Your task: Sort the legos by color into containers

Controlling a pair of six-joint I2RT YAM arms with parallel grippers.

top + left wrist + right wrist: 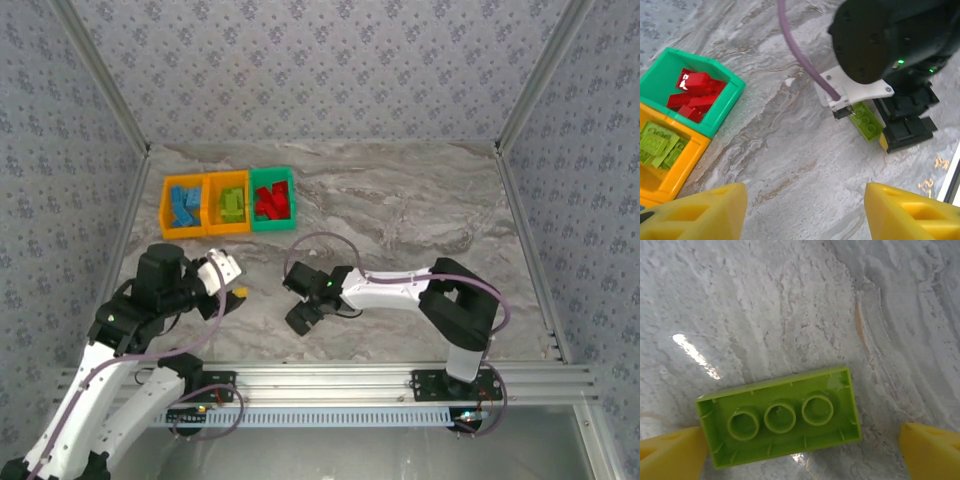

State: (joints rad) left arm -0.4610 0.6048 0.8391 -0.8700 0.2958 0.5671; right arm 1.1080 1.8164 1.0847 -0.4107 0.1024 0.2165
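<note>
The lime green lego (780, 415) already lies between the fingers of my right gripper, so they need to stay low and close on its short ends.
A lime green lego (780, 415) lies on the marble table with its hollow underside up, between the wide-apart yellow fingertips (670, 452) of my open right gripper (800, 452). The left wrist view has the same lego (866, 120) under the right arm's black wrist (885, 40). My left gripper (805, 215) is open over bare table to the left of it, with nothing between its fingers. The three containers stand in a row at the back left: an orange one with blue legos (183, 207), an orange one with lime legos (229, 204), and a green one with red legos (272, 199).
The right arm's purple cable (800, 55) loops above the table between the containers and the lime lego. Aluminium frame rails (400, 378) run along the near edge. Patterned walls close in the table on three sides.
</note>
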